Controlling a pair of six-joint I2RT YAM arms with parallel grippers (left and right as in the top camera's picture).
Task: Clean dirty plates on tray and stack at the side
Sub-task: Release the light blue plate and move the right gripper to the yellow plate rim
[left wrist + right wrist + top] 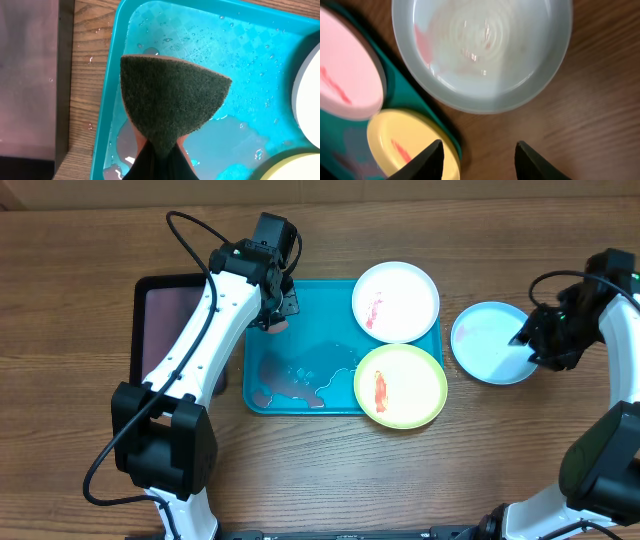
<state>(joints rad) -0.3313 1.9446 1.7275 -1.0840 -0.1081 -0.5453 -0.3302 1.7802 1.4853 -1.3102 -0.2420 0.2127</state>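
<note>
My right gripper is to move down, back and left in the overhead view next, to the yellow-green plate's rim nearest the blue plate (pixel 485 343), because the yellow-green plate's surface is smeared with red.
The turquoise tray (pixel 300 395) holds a puddle of water. The white plate (pixel 396 301), with a red smear, rests on its far right corner, and the yellow-green plate (pixel 401 385), with a red smear, on its near right corner. The light blue plate (pixel 485 343) lies on the table right of the tray; it also shows in the right wrist view (pixel 485 50) with a faint pink smear. My left gripper (pixel 278 315) is shut on a sponge (pixel 167 102) with a dark green scouring face, above the tray's far left part. My right gripper (pixel 479 152) is open and empty, above the blue plate.
A black tray (pixel 170 320) lies left of the turquoise tray, partly under my left arm. The tray floor (pixel 240 55) is wet with droplets. Bare wood table lies around the plates.
</note>
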